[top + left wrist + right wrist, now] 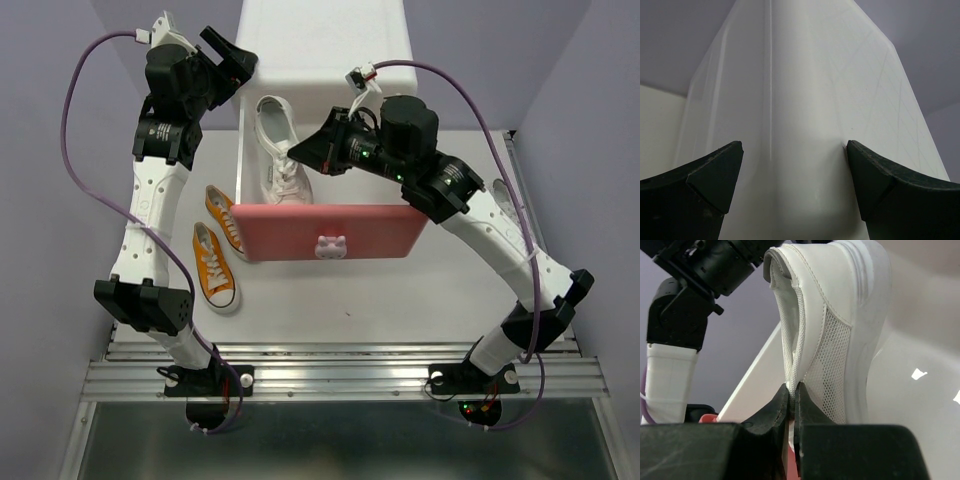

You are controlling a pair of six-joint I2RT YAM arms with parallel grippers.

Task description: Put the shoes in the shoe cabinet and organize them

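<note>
I need to move my right gripper down toward the drawer's bottom (260,170) (890,370), beside the drawer's side nearest the orange pair, to let go of the white shoe. The white shoe still hangs above that bottom.
The white shoe cabinet (325,40) stands at the back, its deep pink drawer (300,235) pulled out toward me. My right gripper (305,155) is shut on the side edge of a white shoe (278,125) and holds it over the open drawer. In the right wrist view the fingertips (794,390) pinch the shoe's (840,315) mesh side. The orange pair (215,265) lies on the table left of the drawer. My left gripper (235,60) is open, its jaws astride the cabinet's (800,100) left corner. The other white shoe is mostly hidden.
A pale shape (505,205) lies on the table under my right forearm, too hidden to name. Purple walls close in on both sides. The left arm (150,200) stands beside the orange shoes.
</note>
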